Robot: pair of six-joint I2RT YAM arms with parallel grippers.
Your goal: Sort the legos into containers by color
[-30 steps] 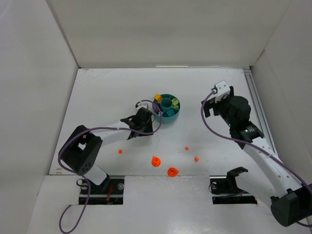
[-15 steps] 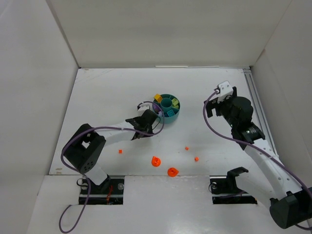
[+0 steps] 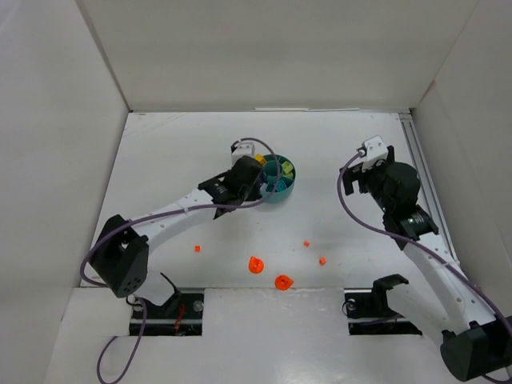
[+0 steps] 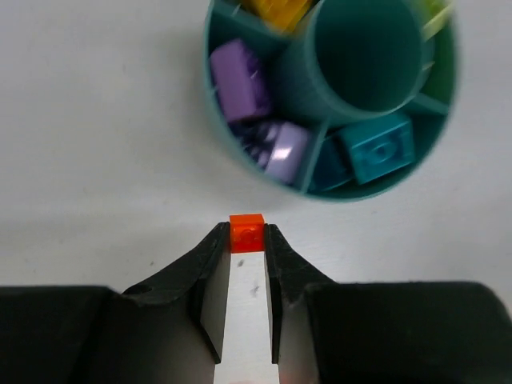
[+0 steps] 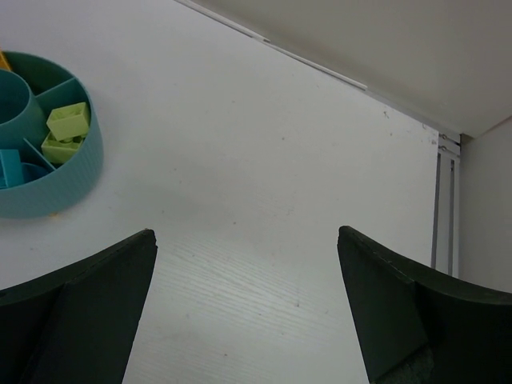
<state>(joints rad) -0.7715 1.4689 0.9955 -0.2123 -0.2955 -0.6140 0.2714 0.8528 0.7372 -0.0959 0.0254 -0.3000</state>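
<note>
The robot's left gripper will next lift the tiny orange brick and carry it outward over the centre cup [image 3: 273,170] [image 4: 369,54], which looks empty while the sections around it hold other colours.
My left gripper [image 4: 247,238] is shut on a tiny orange brick [image 4: 247,230] and holds it just short of the near wall of the round teal dish [image 4: 210,104]. The dish holds purple bricks [image 4: 240,78], a turquoise brick [image 4: 376,148] and a yellow piece [image 4: 276,10]; its centre cup looks empty. In the top view the left gripper [image 3: 258,182] is at the left edge of the dish [image 3: 280,198]. My right gripper [image 5: 248,240] is open and empty, over bare table right of the dish [image 5: 56,192], where lime green bricks [image 5: 68,122] show.
Orange pieces lie loose on the near table: two larger round ones [image 3: 255,265] [image 3: 283,282] and small ones [image 3: 198,249] [image 3: 306,243] [image 3: 322,261]. White walls box in the table on the left, back and right.
My left arm has swung forward and right with the orange brick, reaching the dish's left edge. My right arm has drifted slightly right.
</note>
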